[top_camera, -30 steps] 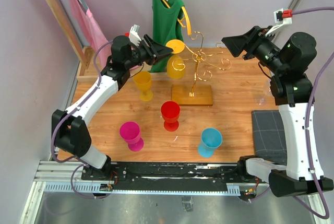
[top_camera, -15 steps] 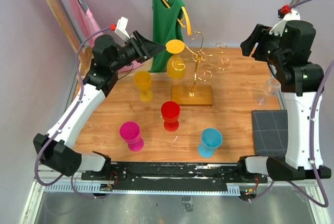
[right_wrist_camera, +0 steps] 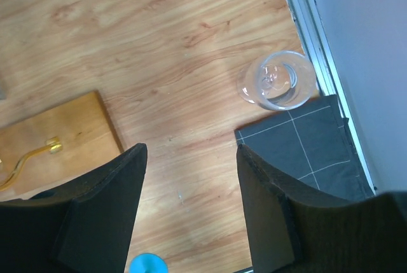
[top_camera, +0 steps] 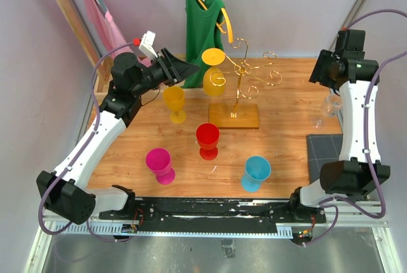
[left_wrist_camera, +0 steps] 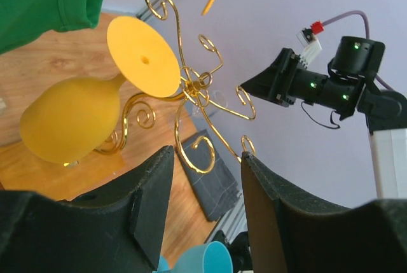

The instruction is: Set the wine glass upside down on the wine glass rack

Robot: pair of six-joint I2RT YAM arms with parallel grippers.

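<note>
The glass's opening faces up, so I need to move my right gripper down and to the right in the wrist view next, onto the clear glass's rack-side rim [top_camera: 326, 102] [right_wrist_camera: 260, 88].
The gold wine glass rack [top_camera: 240, 72] stands on its flat base [top_camera: 234, 116] at the back middle. A yellow wine glass [top_camera: 214, 81] hangs upside down on one of its wire arms and also shows in the left wrist view [left_wrist_camera: 67, 126]. My left gripper [top_camera: 194, 67] is open and empty, just left of that glass; its jaws [left_wrist_camera: 205, 153] frame the rack's curls [left_wrist_camera: 197, 88]. A clear wine glass [top_camera: 327, 106] stands upright by the right edge. My right gripper [top_camera: 321, 71] is open and empty above the table, the clear glass [right_wrist_camera: 278, 80] ahead of its jaws [right_wrist_camera: 191, 149].
A yellow [top_camera: 173, 103], a red [top_camera: 207, 140], a pink [top_camera: 159, 165] and a blue glass [top_camera: 256, 172] stand upright on the wooden table. A grey mat [top_camera: 327, 155] lies at the right. A green shirt [top_camera: 202, 18] and a pink garment [top_camera: 105, 28] hang behind.
My left gripper has drawn back to the left, away from the hanging yellow glass. My right arm has swung right and turned its gripper down over the table's right side.
</note>
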